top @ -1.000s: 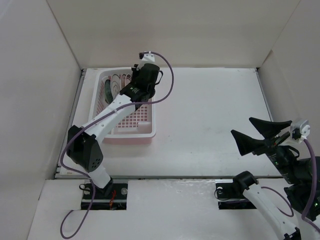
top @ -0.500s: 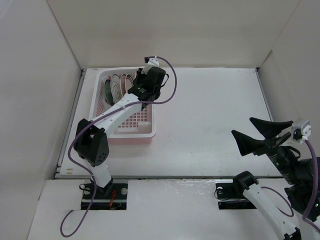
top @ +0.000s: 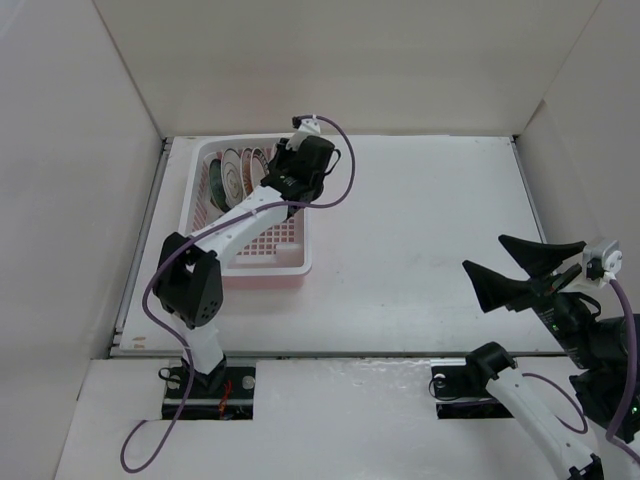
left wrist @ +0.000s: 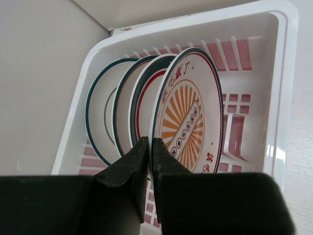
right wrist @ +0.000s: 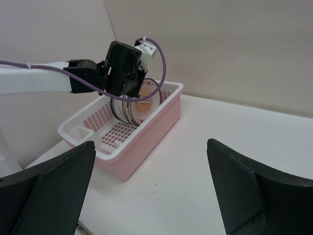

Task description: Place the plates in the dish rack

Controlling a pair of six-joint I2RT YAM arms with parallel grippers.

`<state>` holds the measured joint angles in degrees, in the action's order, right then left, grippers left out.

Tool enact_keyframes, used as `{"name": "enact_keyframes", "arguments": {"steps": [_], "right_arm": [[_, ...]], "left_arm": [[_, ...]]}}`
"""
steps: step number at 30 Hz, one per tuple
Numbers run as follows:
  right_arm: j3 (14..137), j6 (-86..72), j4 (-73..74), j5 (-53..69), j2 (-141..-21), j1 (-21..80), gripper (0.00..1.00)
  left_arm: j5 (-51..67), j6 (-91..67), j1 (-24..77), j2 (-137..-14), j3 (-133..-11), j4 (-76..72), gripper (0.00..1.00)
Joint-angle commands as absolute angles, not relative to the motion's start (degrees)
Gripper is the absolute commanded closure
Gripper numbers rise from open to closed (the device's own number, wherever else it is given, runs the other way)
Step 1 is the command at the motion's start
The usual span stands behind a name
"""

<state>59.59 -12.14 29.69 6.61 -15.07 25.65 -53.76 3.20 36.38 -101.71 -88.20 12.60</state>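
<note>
The orange sunburst plate already stands upright beside the green-rimmed plates, so my left gripper will next lower it slightly onto the rack's lattice (left wrist: 224,167) and release its rim.
The dish rack (top: 303,264) stands at the far left of the table. Several plates (top: 232,172) stand upright in a row at its far end. In the left wrist view the nearest one is the orange sunburst plate (left wrist: 188,117), with green-rimmed plates (left wrist: 100,117) behind it. My left gripper (left wrist: 150,140) is shut on the upper rim of the orange sunburst plate, which stands upright in the rack (left wrist: 288,73). In the top view the left gripper (top: 272,178) is over the rack's far right part. My right gripper (top: 525,270) is open and empty, held above the table's near right.
White walls enclose the table on the left, back and right. The rack's near half (right wrist: 115,134) shows bare lattice and a small corner compartment (right wrist: 80,132). The white tabletop (top: 430,220) stretches between rack and right gripper.
My left gripper has shifted a little to the right over the rack's far end, uncovering the row of plates. The right arm has not moved.
</note>
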Motion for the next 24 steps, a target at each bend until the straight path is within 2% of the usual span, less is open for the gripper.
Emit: {"name": "enact_keyframes", "arguments": {"steps": [1,13,15,18,22,24], "right_arm": [[61.00,-11.34,29.27,6.33,-15.64,26.46,0.00],[61.00,-11.34,29.27,6.33,-15.12,27.51,0.00],[61.00,-10.81,29.27,6.33,-15.12,27.51,0.00],[61.00,-10.81,29.27,5.80,-15.64,28.04,0.00],[61.00,-10.81,29.27,5.80,-15.64,28.56,0.00],[61.00,-10.81,29.27,5.80,-16.17,28.56,0.00]], "left_arm": [[-55.55,3.60,36.56,-100.99,-90.43,8.96,1.00],[-53.44,2.99,36.56,-105.29,-91.67,10.81,1.00],[-53.44,2.47,36.56,-105.29,-91.67,11.43,0.93],[-53.44,2.46,36.56,-105.29,-91.67,11.43,0.90],[-53.44,2.46,36.56,-103.45,-91.14,11.43,0.71],[-53.44,2.46,36.56,-102.84,-90.53,11.43,0.68]]}}
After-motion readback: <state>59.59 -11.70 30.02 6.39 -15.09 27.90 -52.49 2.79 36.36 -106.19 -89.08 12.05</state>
